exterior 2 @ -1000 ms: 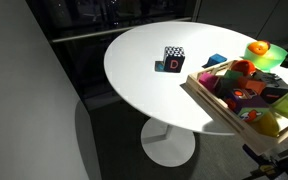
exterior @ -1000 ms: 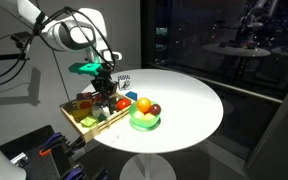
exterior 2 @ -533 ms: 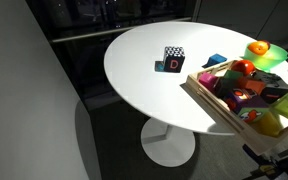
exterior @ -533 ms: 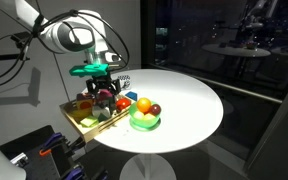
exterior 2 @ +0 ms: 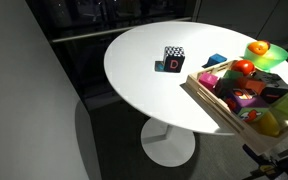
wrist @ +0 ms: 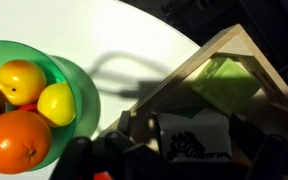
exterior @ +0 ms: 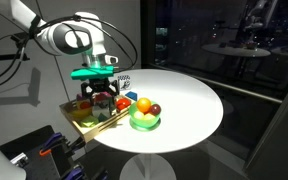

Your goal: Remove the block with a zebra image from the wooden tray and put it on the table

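Observation:
The open fingers of the gripper are already on either side of the block with a gap on each side, so the robot should next lower the gripper around the block's white zebra side [wrist: 194, 135] and close it.
In the wrist view the block with a zebra image [wrist: 196, 135] shows a white face with black markings. It lies in the wooden tray [wrist: 184, 75] beside a green block [wrist: 224, 85]. My gripper [wrist: 181, 121] is open, with one dark finger on each side of the block and a gap between each finger and the block. In an exterior view the gripper [exterior: 96, 92] hangs low over the wooden tray [exterior: 84, 122] at the near left edge of the table [exterior: 184, 100]. There the gripper hides the zebra block.
A green bowl [exterior: 144, 120] of fruit stands right beside the tray, and it is at the left in the wrist view as the bowl [wrist: 69, 75]. A separate block [exterior 2: 173, 60] with a black-and-white top and a letter D stands on the table [exterior 2: 144, 90]. Coloured toys fill the tray [exterior 2: 209, 100].
The jaws have stayed open over the last second. The gripper has shifted slightly left over the tray. The D block on the table has not moved.

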Controlling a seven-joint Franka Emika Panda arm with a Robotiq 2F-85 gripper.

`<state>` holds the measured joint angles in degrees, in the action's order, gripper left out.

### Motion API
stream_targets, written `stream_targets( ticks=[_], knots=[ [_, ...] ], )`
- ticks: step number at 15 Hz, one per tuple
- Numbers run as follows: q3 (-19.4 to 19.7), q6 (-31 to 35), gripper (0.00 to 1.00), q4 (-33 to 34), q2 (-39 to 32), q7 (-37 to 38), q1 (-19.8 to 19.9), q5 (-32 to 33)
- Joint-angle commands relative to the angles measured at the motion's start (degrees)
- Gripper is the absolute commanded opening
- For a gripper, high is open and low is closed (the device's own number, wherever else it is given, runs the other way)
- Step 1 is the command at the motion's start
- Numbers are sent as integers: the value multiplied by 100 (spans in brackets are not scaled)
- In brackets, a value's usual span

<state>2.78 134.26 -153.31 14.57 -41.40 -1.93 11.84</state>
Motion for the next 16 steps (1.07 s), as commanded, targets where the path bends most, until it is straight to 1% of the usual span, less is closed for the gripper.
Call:
stream_targets(
  ticks=[1, 6, 12, 13, 16],
  knots=[
    [40, 21, 100, -168, 129, -458, -106, -13],
    [-24, 310, 100, -367, 79, -582, -241, -33],
    [-43, 1275, 100, -673, -165, -435, -336, -90],
    [-47, 1395, 100, -580, -311, -434, -339, -88],
    [-63, 1862, 100, -603, -477, -351, -300, -52]
  ],
)
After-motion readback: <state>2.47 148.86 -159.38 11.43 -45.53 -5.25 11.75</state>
